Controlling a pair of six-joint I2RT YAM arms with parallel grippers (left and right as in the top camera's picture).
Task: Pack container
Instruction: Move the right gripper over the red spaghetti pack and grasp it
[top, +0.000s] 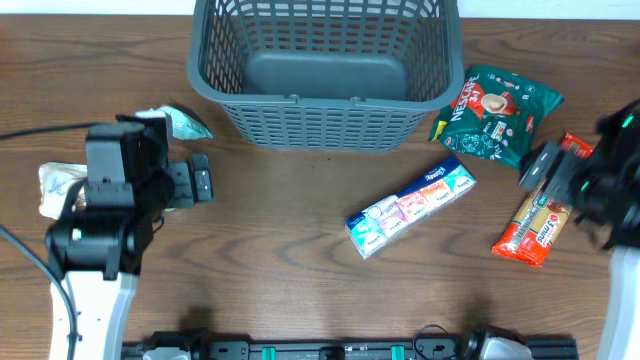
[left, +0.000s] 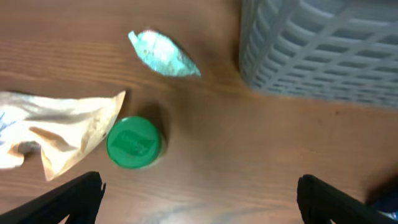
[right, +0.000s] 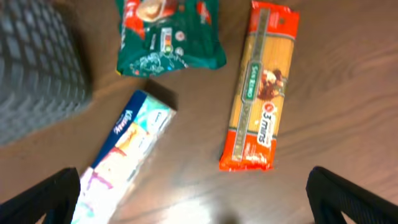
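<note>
My right gripper should move down and outward next until its open fingers are on both sides of the pack's middle. The orange spaghetti pack lies lengthwise ahead of them.
The dark grey lattice basket stands empty at the back middle of the table. Its wall shows in the left wrist view and the right wrist view. My left gripper is open and empty above bare wood, left of the basket. A green round lid lies just ahead of its left finger. My right gripper is open and empty, over the table between a tissue pack and an orange spaghetti pack.
A green Nescafe bag lies right of the basket. The tissue pack and spaghetti pack lie in front of it. A pale teal packet and a crumpled beige bag lie at the left.
</note>
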